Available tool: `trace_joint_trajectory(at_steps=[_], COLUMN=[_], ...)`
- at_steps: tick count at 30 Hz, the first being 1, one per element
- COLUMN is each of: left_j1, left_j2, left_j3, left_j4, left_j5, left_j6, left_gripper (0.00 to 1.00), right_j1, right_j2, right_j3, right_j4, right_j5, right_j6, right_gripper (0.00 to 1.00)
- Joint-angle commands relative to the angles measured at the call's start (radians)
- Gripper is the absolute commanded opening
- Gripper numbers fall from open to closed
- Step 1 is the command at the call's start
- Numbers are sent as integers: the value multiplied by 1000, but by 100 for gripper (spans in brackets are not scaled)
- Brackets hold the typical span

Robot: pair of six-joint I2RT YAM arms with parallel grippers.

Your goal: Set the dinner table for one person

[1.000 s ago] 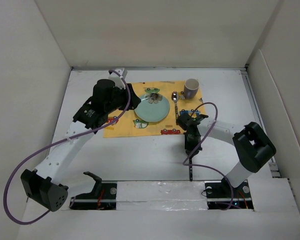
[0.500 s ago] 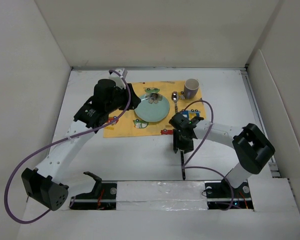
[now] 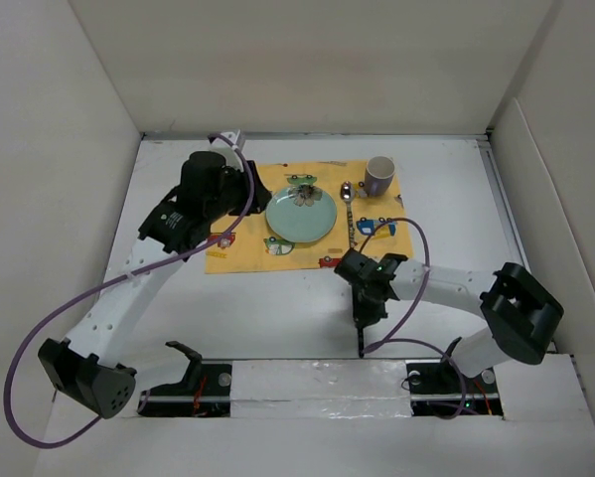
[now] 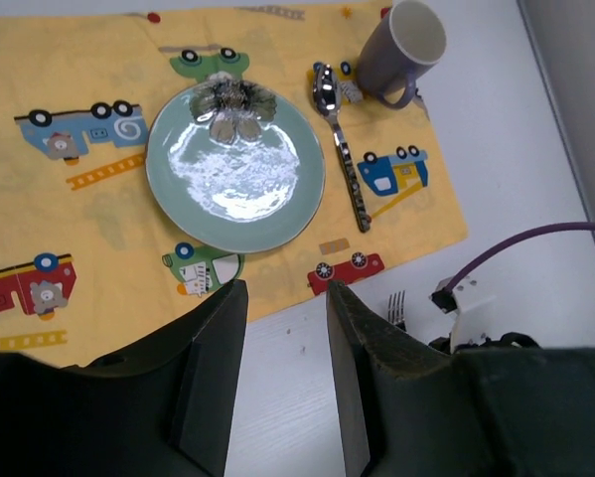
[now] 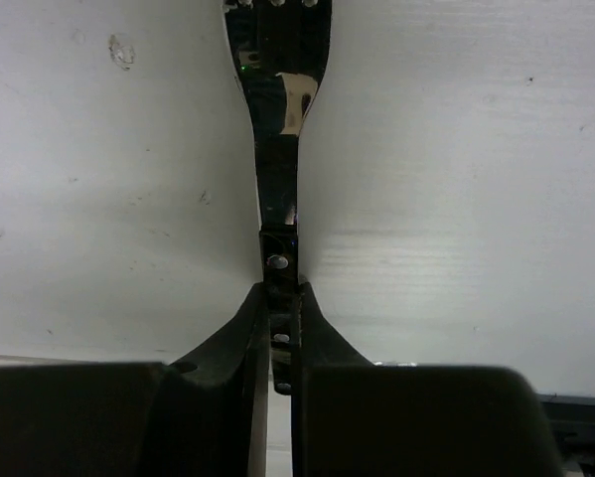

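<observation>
The right gripper moves outward and to the left in the top view next, onto the mat (image 3: 239,253) beside the plate, since the spoon occupies the plate's other side.
The white dinner table (image 3: 267,308) carries a yellow car-print mat (image 3: 239,253). On the mat lie a pale green plate (image 3: 302,216), a spoon (image 3: 348,204) to its right and a purple-grey mug (image 3: 379,176) at the far right corner. My right gripper (image 3: 363,296) is shut on the dark riveted handle of a fork (image 5: 277,199), low over the bare table just near of the mat. The fork's tines show in the left wrist view (image 4: 397,306). My left gripper (image 3: 254,204) is open and empty above the mat's left part, left of the plate (image 4: 235,174).
White walls (image 3: 69,199) enclose the table on the left, back and right. A purple cable (image 3: 406,298) loops beside the right arm. The arm bases and a rail (image 3: 317,383) run along the near edge.
My right gripper has carried the fork left across the bare table. The left arm has shifted slightly left.
</observation>
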Motion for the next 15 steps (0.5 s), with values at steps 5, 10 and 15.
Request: trace_joint_trajectory(at_steps=[5,10,15], left_j1=[5,5,5], left_j2=[-111,-270,-411], left_j3=[115,107,62], left_j4=[-1,-19,-120], left_j5=[-19,-143,-224], left_j6=[-137,-206,-228], left_gripper=[34,34,36], right_j1=[40,25,-23], right_j2=[30,215,625], right_j3=[369,744,1210], right_j4=[-156,-118,-162], right_j5=[115,119,95], right_j6=[-29,-161,-261], right_gripper=[0,0,0])
